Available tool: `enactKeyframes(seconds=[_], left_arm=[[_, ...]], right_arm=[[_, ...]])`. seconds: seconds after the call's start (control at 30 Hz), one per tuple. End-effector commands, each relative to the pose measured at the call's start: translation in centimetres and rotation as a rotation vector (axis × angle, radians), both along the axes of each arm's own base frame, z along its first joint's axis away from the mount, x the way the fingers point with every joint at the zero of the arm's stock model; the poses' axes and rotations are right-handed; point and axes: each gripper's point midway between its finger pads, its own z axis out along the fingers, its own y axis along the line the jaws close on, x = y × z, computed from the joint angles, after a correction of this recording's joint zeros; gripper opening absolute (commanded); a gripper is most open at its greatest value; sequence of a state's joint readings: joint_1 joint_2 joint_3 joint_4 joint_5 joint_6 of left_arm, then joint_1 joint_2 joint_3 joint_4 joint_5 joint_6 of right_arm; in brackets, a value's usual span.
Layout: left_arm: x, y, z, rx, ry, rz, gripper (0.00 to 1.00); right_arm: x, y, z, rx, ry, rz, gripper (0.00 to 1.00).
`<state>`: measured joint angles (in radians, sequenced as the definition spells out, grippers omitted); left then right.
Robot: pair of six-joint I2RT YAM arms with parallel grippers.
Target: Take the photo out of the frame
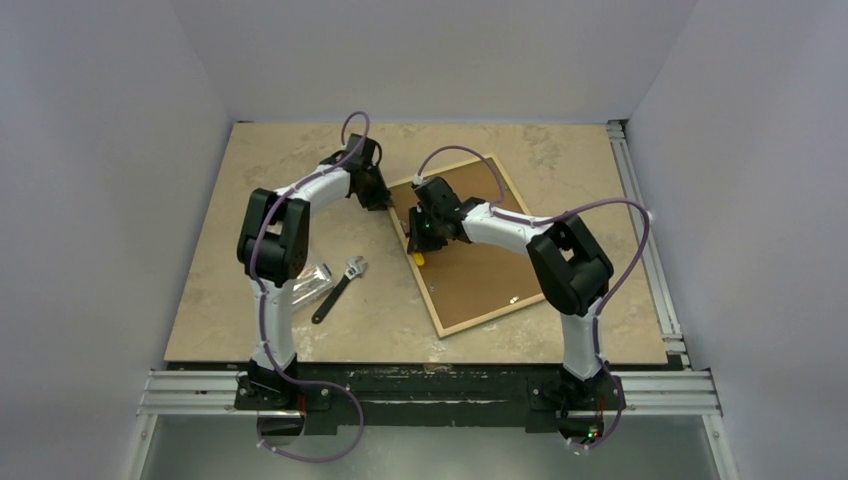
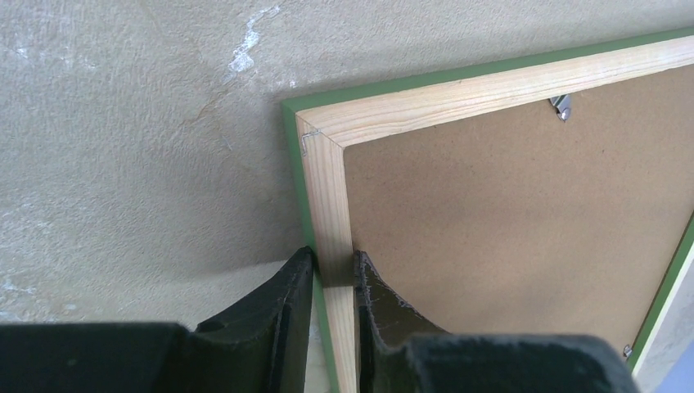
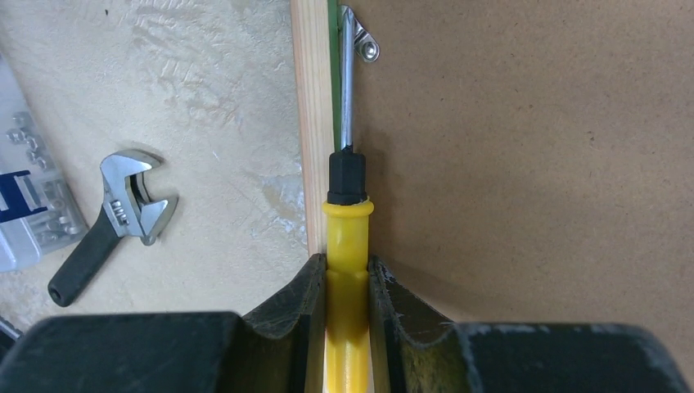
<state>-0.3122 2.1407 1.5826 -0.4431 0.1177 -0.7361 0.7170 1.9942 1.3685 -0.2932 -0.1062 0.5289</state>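
Note:
Other rails carry tabs, so the left gripper should next swing the rail back toward the tabletop [image 1: 390,274] beside the wrench, which lies back from the gripper, and then let go.
The frame [image 1: 432,303] lies face down on the table, its pale wood back edge and green moulding showing round the brown backing board [image 1: 480,265]. The photo is hidden under the board. My left gripper [image 2: 334,266] is shut on the frame's wooden rail [image 2: 329,196] near a corner. My right gripper [image 3: 348,274] is shut on a yellow-handled screwdriver [image 3: 346,237]. Its metal shaft [image 3: 347,90] lies along the frame's inner edge, tip at a small metal retaining tab [image 3: 367,47]. Another tab [image 2: 561,106] shows in the left wrist view.
A black-handled adjustable wrench [image 1: 338,287] and a clear plastic box of small parts [image 1: 310,285] lie on the table left of the frame. The wrench [image 3: 110,225] and box [image 3: 29,209] also show in the right wrist view. Grey walls enclose the table.

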Motion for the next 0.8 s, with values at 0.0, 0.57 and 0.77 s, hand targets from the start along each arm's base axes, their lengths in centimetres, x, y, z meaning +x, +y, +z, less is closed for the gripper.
enactKeyframes(seconds=[0.0, 0.57, 0.77], left_arm=[[-0.9, 0.3, 0.4, 0.020, -0.014, -0.037, 0.00], [-0.4, 0.2, 1.1, 0.031, -0.079, -0.095, 0.00], [-0.7, -0.2, 1.0, 0.036, -0.077, -0.102, 0.00]], right_arm=[[-0.9, 0.5, -0.2, 0.009, 0.062, 0.035, 0.00], [-2.4, -0.6, 0.1, -0.027, 0.167, 0.132, 0.00], [-1.0, 0.0, -0.6, -0.009, 0.189, 0.104, 0.00]])
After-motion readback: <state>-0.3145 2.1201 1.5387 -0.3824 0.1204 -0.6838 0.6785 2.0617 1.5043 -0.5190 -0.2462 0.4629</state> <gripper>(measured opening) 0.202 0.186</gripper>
